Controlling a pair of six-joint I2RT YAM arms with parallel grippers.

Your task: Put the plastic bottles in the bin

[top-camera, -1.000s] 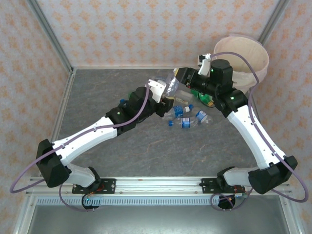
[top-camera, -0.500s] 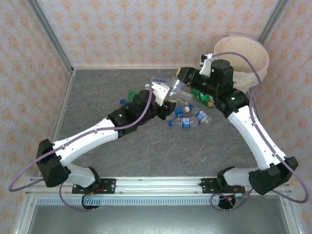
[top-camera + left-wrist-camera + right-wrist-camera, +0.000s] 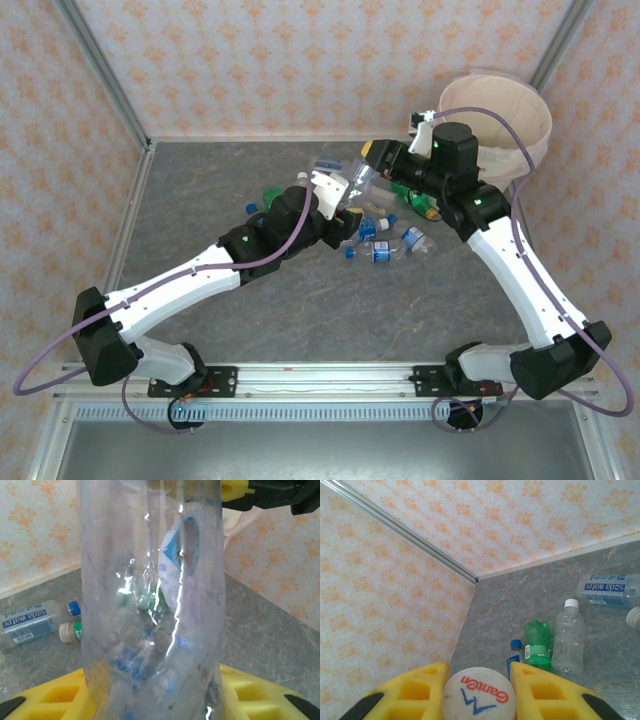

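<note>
The clear bottle goes away from my left gripper and over the bin's opening [image 3: 497, 103] next. My right gripper releases it there, since this arm stands nearer the bin.
A large clear plastic bottle [image 3: 357, 184] hangs above the table between both grippers. My left gripper [image 3: 338, 208] is shut on its body [image 3: 150, 605], which touches both yellow fingers [image 3: 255, 692]. My right gripper [image 3: 376, 156] is shut on its white cap [image 3: 479, 694], printed in red and blue. More plastic bottles lie on the table: blue-capped ones [image 3: 380, 240] under the held bottle, two green ones, a clear white-capped one [image 3: 568, 640] and a soda water bottle [image 3: 610, 587]. The cream bin [image 3: 545, 125] stands at the far right corner.
A green bottle with an orange-yellow cap lies under the right arm, just left of the bin. A green bottle [image 3: 268, 193] lies beside the left forearm. Patterned walls close the table's back and sides. Bare grey table [image 3: 400, 310] stretches toward the arm bases.
The right gripper has closed on the cap of the clear bottle. The left arm has moved a little to the right and toward the arm bases, carrying the bottle's body with it.
</note>
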